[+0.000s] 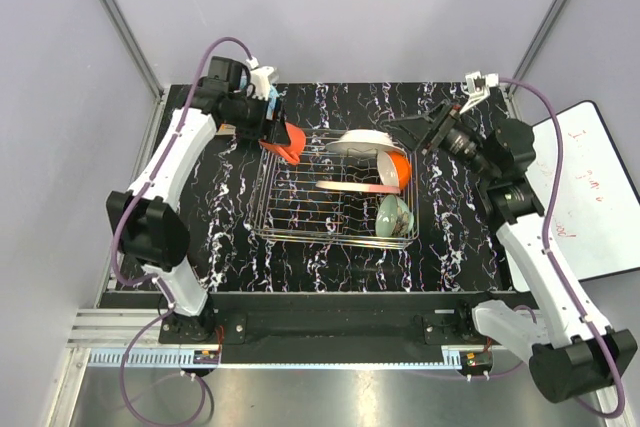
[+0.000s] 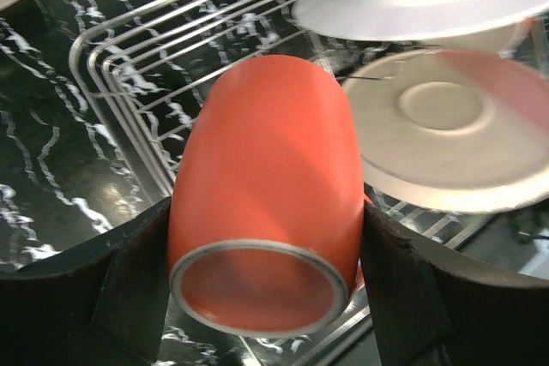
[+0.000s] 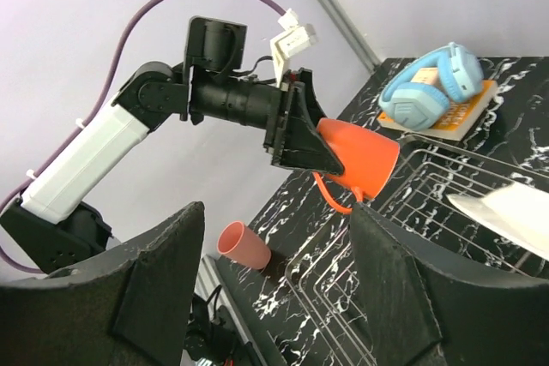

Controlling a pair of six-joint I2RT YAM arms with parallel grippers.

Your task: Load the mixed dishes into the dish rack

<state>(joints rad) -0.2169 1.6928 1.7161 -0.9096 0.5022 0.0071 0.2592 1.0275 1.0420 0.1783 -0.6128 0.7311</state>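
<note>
My left gripper should shift slightly toward the plates next, then lower the orange-red mug (image 2: 266, 195) onto the rack's far-corner wires by the headphones.
My left gripper (image 1: 283, 142) is shut on the orange-red mug (image 2: 266, 195), which hangs tilted over the far-left corner of the dish rack (image 1: 270, 209). Its handle points down in the right wrist view. Inside the rack are a plain white plate (image 1: 358, 141), a pink-and-cream plate (image 1: 350, 187), a bowl with an orange inside (image 1: 398, 169) and a pale green bowl (image 1: 395, 215). A pink cup (image 3: 244, 246) stands upright on the table left of the rack. My right gripper (image 1: 418, 133) hovers open and empty beyond the rack's far-right corner.
Blue headphones (image 3: 429, 87) rest on a yellow board at the table's far-left corner, just behind the left gripper. A white board (image 1: 590, 187) lies off the table's right edge. Grey walls and metal posts enclose the black marbled table (image 1: 225, 237).
</note>
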